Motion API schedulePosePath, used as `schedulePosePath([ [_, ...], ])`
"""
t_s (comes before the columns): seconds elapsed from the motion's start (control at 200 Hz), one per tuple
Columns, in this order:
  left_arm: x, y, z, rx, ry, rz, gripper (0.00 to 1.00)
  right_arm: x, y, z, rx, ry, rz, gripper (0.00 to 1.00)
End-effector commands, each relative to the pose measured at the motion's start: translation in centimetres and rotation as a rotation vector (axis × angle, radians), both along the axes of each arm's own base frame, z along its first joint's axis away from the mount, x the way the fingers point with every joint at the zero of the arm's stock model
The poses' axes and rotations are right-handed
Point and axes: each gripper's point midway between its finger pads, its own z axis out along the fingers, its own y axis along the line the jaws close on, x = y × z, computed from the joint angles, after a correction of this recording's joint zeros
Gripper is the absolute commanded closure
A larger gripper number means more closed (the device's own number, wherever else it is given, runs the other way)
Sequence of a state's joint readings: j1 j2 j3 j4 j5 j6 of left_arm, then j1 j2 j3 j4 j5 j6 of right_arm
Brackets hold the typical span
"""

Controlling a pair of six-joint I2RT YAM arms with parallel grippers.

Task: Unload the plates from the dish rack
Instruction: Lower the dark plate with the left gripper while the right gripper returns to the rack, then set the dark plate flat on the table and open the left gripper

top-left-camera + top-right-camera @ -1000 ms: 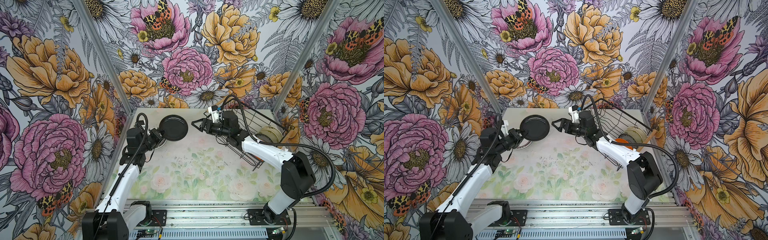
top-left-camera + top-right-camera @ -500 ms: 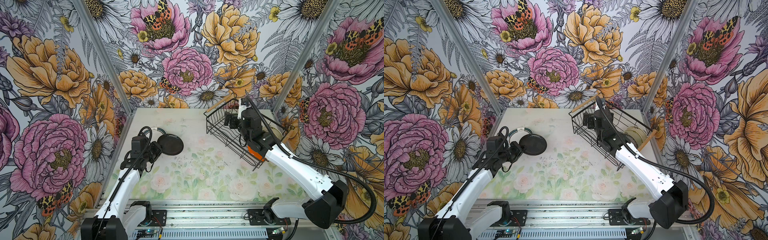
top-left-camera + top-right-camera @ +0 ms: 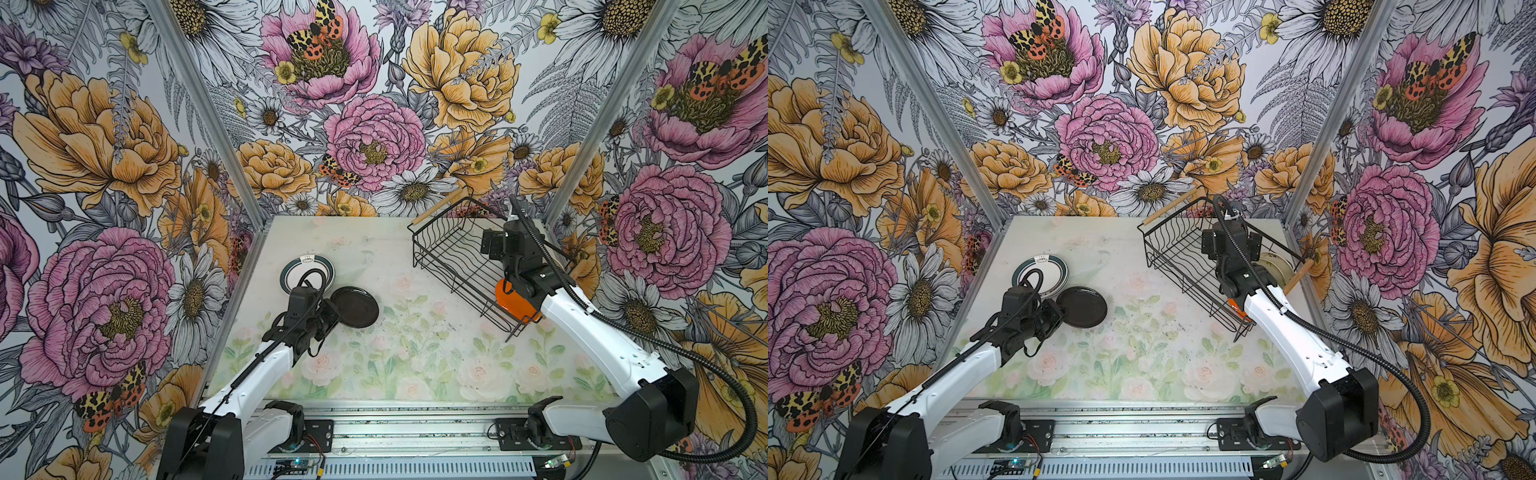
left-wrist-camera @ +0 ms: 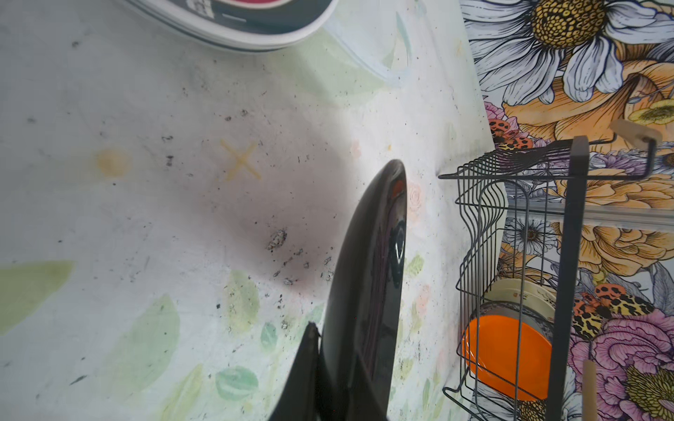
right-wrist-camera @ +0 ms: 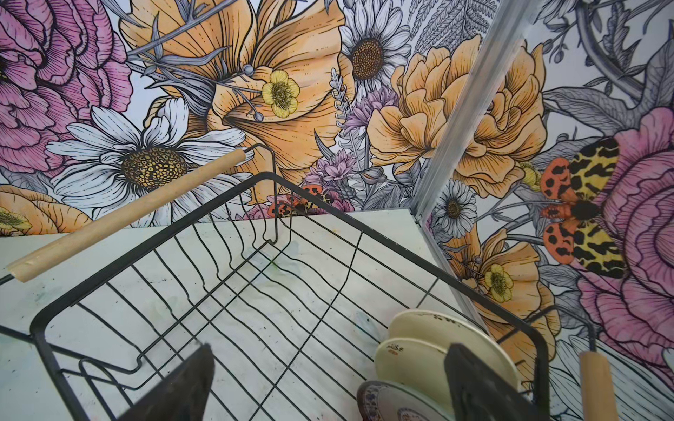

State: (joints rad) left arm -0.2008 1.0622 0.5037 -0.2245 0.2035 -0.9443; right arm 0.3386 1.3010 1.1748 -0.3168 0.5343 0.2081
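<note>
The open spot on the clear tabletop is just below the robot's left gripper, so the gripper next needs to go down, set the black plate there and release the plate's rim.
My left gripper is shut on the rim of a black plate, held low over the table beside a white plate with a dark rim. At the back right stands the black wire dish rack. It holds an orange plate, cream plates and a blue-patterned plate, all on edge. Above them hangs my right gripper, open and holding nothing.
The rack's wooden handles stick out at its ends. Floral walls close in the table at the back and on both sides, and the rack sits close to the right wall.
The left arm has brought the black plate down and toward the front, next to the white plate. The right arm has swung from the table's middle back over the rack.
</note>
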Motion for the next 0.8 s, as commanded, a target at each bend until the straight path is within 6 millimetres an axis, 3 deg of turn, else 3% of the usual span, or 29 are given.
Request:
schedulePosePath([
  [0.0,1.2,0.1,1.0,-0.003,-0.090,0.021,0.99,0.4,0.0,-0.8,0.001,0.044,0.007,0.00],
  [0.245,1.4,0.6,0.0,0.022,-0.072,0.042,0.97,0.8,0.3,-2.2,-0.009,0.112,0.022,0.00],
  [0.791,2.8,-0.5,-2.6,0.059,-0.017,0.015,0.88,0.8,0.5,-4.5,-0.054,0.234,0.067,0.01],
])
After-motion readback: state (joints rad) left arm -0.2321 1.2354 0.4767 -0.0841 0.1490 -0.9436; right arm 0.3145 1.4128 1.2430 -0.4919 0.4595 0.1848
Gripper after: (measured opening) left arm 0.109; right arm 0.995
